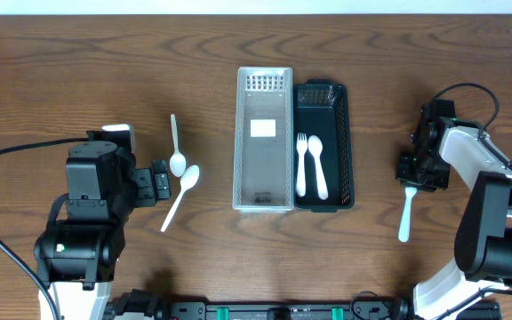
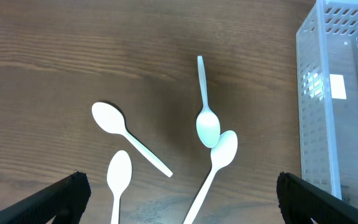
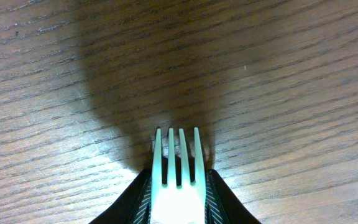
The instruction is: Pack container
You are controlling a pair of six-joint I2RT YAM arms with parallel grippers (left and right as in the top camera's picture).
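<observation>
My right gripper next lifts the fork [image 3: 178, 165], then moves it to the left in the overhead view, over the black basket. It then lets go, since white utensils already lie inside.
A clear plastic bin [image 1: 263, 200] and a black basket [image 1: 345, 142] stand side by side at the table's middle. The basket holds two white utensils [image 1: 309, 164]. My left gripper [image 1: 161, 182] is open and empty [image 2: 179, 196], high over several white spoons [image 2: 207, 121] left of the clear bin [image 2: 337, 124]. Two of these spoons [image 1: 181, 191] show in the overhead view. My right gripper [image 1: 414, 175] is shut on a white fork [image 3: 178, 165] near its head, tines just above the wood. The fork's handle [image 1: 405, 222] sticks out toward the front edge.
Both arms' bases sit at the front corners. A black cable [image 1: 7, 156] runs across the left side, and another [image 1: 469, 93] loops above the right arm. The clear bin carries a white label [image 1: 263, 128].
</observation>
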